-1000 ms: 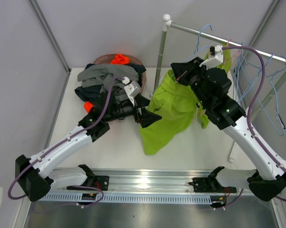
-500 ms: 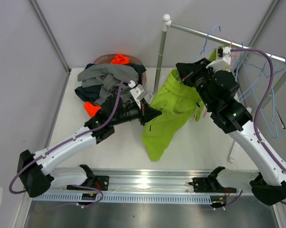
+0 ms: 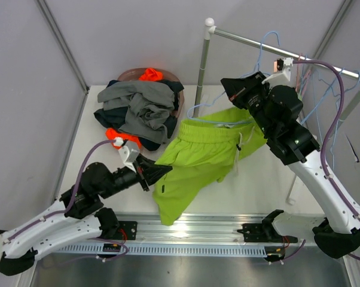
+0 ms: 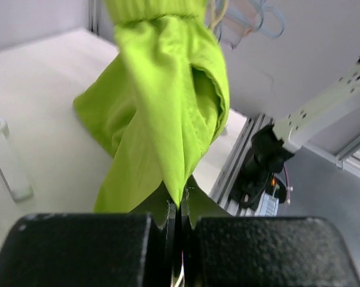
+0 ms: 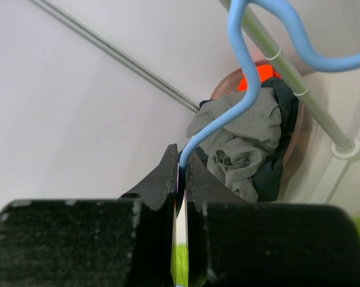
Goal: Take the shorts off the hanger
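My right gripper needs to move the hanger a little toward the rack post beneath the white bar (image 3: 246, 40) next and let go of it, because the wire hanger's hook rests over the white bar.
Lime green shorts (image 3: 198, 155) with a white drawstring hang stretched in the air above the table, from front left up towards the right arm. My left gripper (image 3: 161, 173) is shut on the hem of one leg; in the left wrist view the green cloth (image 4: 162, 89) runs straight into the closed left gripper (image 4: 180, 206). My right gripper (image 3: 226, 84) is shut on the light blue wire hanger (image 3: 225, 124), whose wire (image 5: 243, 101) rises out of the shut right gripper (image 5: 181, 162). The waistband end lies by the hanger. Whether the cloth still hangs on the wire I cannot tell.
A heap of grey, navy and orange shorts (image 3: 141, 107) fills a round basket (image 3: 132, 73) at the back left. A white rack post (image 3: 203, 66) and its rail (image 3: 311, 63) stand behind, with more wire hangers (image 3: 329, 101) on the right. A metal track (image 3: 186, 230) lines the front edge.
My left gripper shut on the shorts' leg and pulled back to the front left, drawing the hanging shorts out flat. The right gripper kept its hold on the hanger.
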